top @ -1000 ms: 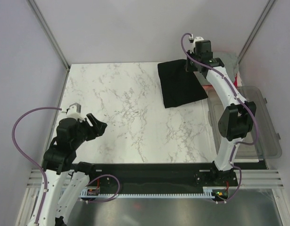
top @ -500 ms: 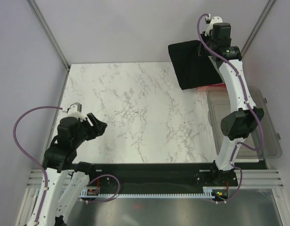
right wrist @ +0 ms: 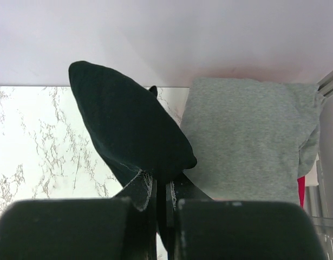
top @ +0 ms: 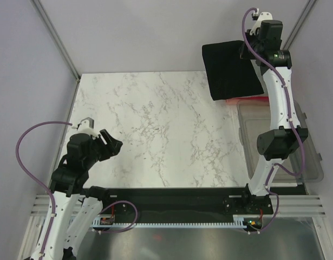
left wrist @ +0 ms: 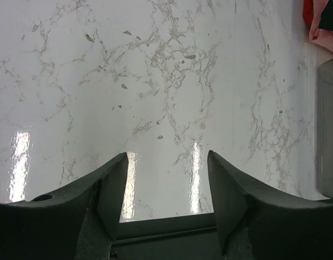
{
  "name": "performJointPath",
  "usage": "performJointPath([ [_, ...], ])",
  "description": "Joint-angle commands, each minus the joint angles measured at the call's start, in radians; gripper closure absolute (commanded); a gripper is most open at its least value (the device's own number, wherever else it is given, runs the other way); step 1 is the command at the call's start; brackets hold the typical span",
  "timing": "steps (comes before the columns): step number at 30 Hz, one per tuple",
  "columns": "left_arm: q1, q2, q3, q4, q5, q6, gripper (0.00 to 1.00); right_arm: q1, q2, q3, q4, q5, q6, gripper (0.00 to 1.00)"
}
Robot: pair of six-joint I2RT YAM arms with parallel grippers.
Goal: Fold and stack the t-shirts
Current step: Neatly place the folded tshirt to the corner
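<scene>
My right gripper moves to the right in its wrist view and down to release next, since the folded grey t-shirt (right wrist: 242, 141) lies below it on that side.
My right gripper (top: 247, 50) is shut on the folded black t-shirt (top: 228, 70) and holds it high in the air over the table's far right corner. In the right wrist view the black t-shirt (right wrist: 128, 127) hangs from my jaws above the folded grey t-shirt (right wrist: 242, 141). A strip of the red-pink t-shirt (top: 247, 99) shows under the black one, and its edge shows in the right wrist view (right wrist: 302, 190). My left gripper (top: 113, 144) is open and empty, high over the table's near left part; it also shows in the left wrist view (left wrist: 166, 187).
A clear plastic bin (top: 296, 146) stands along the table's right side, beside my right arm. The marble table (top: 155, 130) has a black rail along its near edge. A corner of red-pink cloth (left wrist: 320, 24) shows at the far right in the left wrist view.
My right gripper has lifted the black t-shirt off the table and carried it up and to the right, over the grey and red-pink shirts. The left arm has not moved.
</scene>
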Motion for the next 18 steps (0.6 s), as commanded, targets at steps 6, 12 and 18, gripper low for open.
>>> performJointPath([
  [6, 0.006, 0.023, 0.001, 0.025, -0.016, -0.003, 0.33, -0.074, 0.030, 0.109, 0.060, -0.058, 0.036, 1.00],
  [12, 0.006, 0.032, 0.003, 0.020, -0.023, -0.005, 0.34, -0.128, 0.070, 0.110, 0.066, -0.107, 0.059, 1.00],
  [18, 0.006, 0.045, 0.004, 0.017, -0.027, -0.006, 0.34, -0.171, 0.125, 0.124, 0.085, -0.131, 0.070, 1.00],
])
